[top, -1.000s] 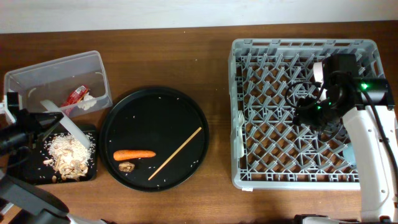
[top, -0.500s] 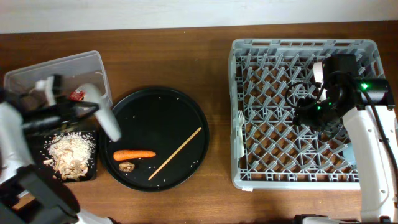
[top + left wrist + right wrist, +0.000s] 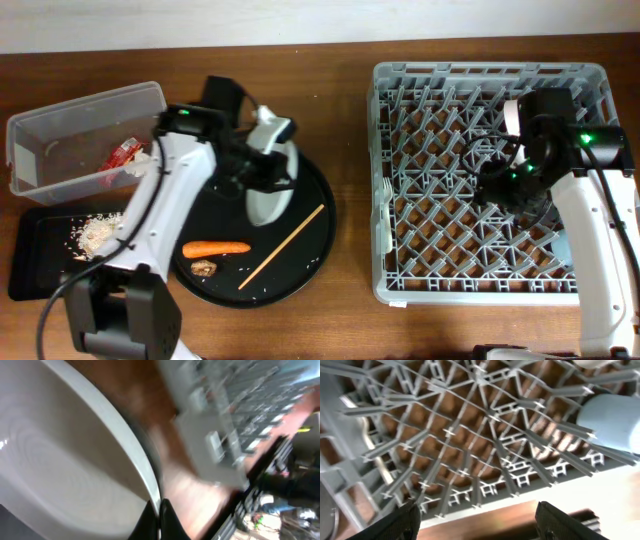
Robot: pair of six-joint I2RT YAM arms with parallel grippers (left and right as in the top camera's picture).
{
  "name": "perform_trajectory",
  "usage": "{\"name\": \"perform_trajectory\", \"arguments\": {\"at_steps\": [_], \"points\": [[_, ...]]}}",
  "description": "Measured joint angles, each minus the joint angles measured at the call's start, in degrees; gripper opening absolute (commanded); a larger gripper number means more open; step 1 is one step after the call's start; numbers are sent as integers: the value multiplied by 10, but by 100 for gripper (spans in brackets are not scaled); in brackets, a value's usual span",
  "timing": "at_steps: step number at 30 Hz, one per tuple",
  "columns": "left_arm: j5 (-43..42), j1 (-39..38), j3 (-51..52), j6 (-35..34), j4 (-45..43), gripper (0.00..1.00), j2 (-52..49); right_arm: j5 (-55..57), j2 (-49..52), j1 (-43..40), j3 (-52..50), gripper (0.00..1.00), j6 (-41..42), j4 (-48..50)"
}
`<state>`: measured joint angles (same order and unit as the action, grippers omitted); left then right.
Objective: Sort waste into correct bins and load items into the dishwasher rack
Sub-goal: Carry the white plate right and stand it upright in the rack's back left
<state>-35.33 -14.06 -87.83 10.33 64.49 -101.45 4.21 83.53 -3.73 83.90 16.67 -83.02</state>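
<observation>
The white plate [image 3: 268, 198] will be lifted outward by my left gripper to the rack's far corner nearest the round tray [image 3: 310, 190]. Then it will be lowered onto empty pegs of the rack.
My left gripper [image 3: 262, 165] is shut on the rim of a white plate [image 3: 268, 198] and holds it tilted over the round black tray [image 3: 310, 190]. In the left wrist view the plate [image 3: 60, 455] fills the left side and the jaws [image 3: 159, 521] pinch its rim. A carrot [image 3: 215, 248], a wooden chopstick [image 3: 281, 246] and a brown scrap [image 3: 204, 268] lie on the tray. My right gripper [image 3: 510, 185] hangs open and empty over the grey dishwasher rack [image 3: 395, 85]; the right wrist view shows its jaws [image 3: 480, 525] apart above the rack grid [image 3: 470, 435].
A clear bin [image 3: 150, 100] at far left holds a red wrapper [image 3: 122, 153]. A small black tray [image 3: 30, 270] below it carries food scraps [image 3: 95, 232]. A fork [image 3: 387, 210] lies at the rack's left edge. A light blue cup [image 3: 562, 245] [image 3: 612, 415] sits in the rack's right part.
My left arm has swung right with the plate, from over the small black tray to over the round tray. The scraps stay on the small tray. The right arm has not moved.
</observation>
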Motion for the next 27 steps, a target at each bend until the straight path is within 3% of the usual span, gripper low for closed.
{"name": "perform_trajectory", "arguments": {"at_steps": [3,7,10,16,21,27], "points": [[-47,-37,-2,-47,-93,0,0,40,0,-31,0,79,10,-22],[-68,-69,-40,-137,-215,0,0,56,0,-140,0,82,22,-29],[-79,-96,-58,-230,-381,0,0,41,0,-204,0,82,24,-30],[-120,-152,-64,-371,-643,0,-2,19,0,-216,0,82,24,-31],[-200,-178,-73,-502,-866,0,-72,15,0,-216,0,82,23,-31],[-232,-200,-74,-581,-902,0,-207,10,0,-216,0,82,23,-31]]}}
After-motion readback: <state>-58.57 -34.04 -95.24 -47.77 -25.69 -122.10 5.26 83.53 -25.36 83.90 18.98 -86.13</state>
